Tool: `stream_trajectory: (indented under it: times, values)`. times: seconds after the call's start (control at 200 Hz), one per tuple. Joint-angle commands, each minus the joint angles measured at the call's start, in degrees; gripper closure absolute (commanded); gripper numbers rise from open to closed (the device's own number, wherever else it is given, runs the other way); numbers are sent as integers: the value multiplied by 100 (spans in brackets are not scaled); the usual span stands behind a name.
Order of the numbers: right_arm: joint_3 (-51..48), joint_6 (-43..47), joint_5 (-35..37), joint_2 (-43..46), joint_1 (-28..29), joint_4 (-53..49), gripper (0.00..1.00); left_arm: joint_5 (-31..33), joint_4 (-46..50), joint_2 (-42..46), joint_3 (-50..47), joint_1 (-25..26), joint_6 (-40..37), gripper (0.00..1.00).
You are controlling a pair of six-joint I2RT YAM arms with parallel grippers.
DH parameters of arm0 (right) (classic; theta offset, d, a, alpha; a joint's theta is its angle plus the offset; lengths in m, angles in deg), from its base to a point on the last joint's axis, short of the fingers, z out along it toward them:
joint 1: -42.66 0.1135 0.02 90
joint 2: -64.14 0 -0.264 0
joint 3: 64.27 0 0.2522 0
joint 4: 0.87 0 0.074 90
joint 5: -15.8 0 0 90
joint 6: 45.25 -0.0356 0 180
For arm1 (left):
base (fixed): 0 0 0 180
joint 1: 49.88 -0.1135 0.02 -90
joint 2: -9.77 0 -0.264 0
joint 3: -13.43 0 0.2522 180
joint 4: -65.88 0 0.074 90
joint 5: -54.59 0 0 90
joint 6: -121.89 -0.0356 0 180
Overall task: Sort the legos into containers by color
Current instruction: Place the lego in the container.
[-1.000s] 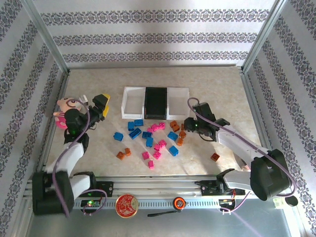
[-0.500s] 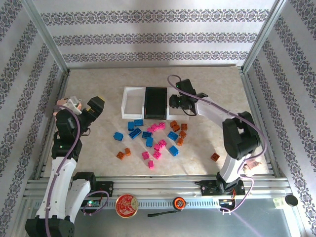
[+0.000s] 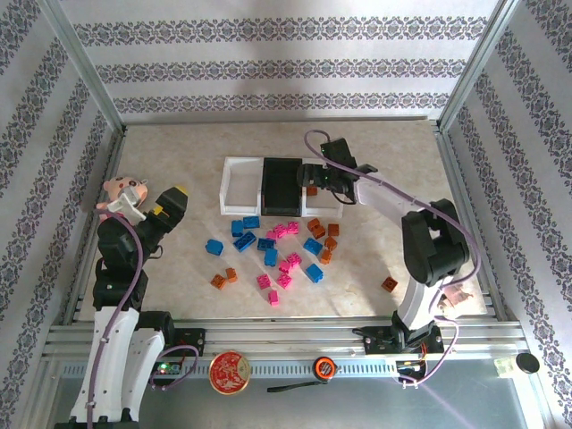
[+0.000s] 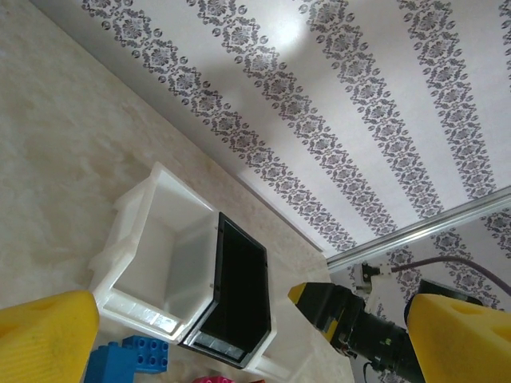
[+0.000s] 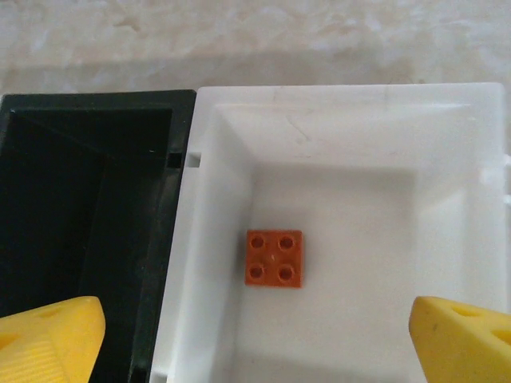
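Note:
I will next tip my left gripper down and lower it to the outlying blue lego, because that lego is below my left gripper and is the nearest of the blue ones.
Three containers stand in a row: a left white tray (image 3: 239,186), a black tray (image 3: 282,184) and a right white tray (image 3: 327,207). My right gripper (image 3: 313,181) hangs open over the right white tray (image 5: 359,199). One orange lego (image 5: 275,258) lies loose on that tray's floor, between and below the yellow fingertips (image 5: 49,341). The black tray (image 5: 88,199) is beside it. Loose blue legos (image 3: 244,232), pink legos (image 3: 286,230) and orange legos (image 3: 223,279) are scattered in front of the trays. My left gripper (image 3: 159,202) is open, raised at the left, holding nothing.
A pink plush doll (image 3: 116,189) sits by the left arm. One orange lego (image 3: 389,284) lies apart at the right. A red disc (image 3: 230,371) and a tape measure (image 3: 323,365) rest on the front rail. Metal frame posts (image 3: 89,80) and patterned walls enclose the table.
My right gripper carried an orange lego from the pile to the right white tray, then opened; the lego now lies in the tray. My left arm shifted slightly nearer.

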Motion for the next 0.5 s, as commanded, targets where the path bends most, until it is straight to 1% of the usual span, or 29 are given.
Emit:
stream_trajectory:
  times: [0.0,0.06,0.125,0.165,0.265,0.32,0.41,0.465,0.495]
  values:
    - [-473,-19,178,766,46,346,2,-96,-179,82,14,-32,-15,1]
    - [-865,-34,264,1099,66,665,2,22,-185,89,-58,-32,120,1]
    - [-1328,-192,122,1393,11,1048,2,-23,-361,101,-182,-32,151,1]
    - [-1635,-330,-95,1534,-85,1352,2,-117,-491,97,-222,-24,188,1]
    - [-2263,-691,-959,1755,-347,2103,2,-275,-614,62,-277,-27,157,1]
    - [-2476,-699,-1205,1853,-373,2259,2,-333,-430,-17,-237,-27,-9,1]
    - [-2693,-488,-1127,2065,-197,2235,2,-446,94,-353,-157,27,-292,0]
    - [-2795,-413,-1014,2173,-79,2173,2,-348,465,-637,-118,186,-510,0]
    - [-2819,-401,-972,2212,-29,2132,2,-152,653,-803,-99,359,-672,1]
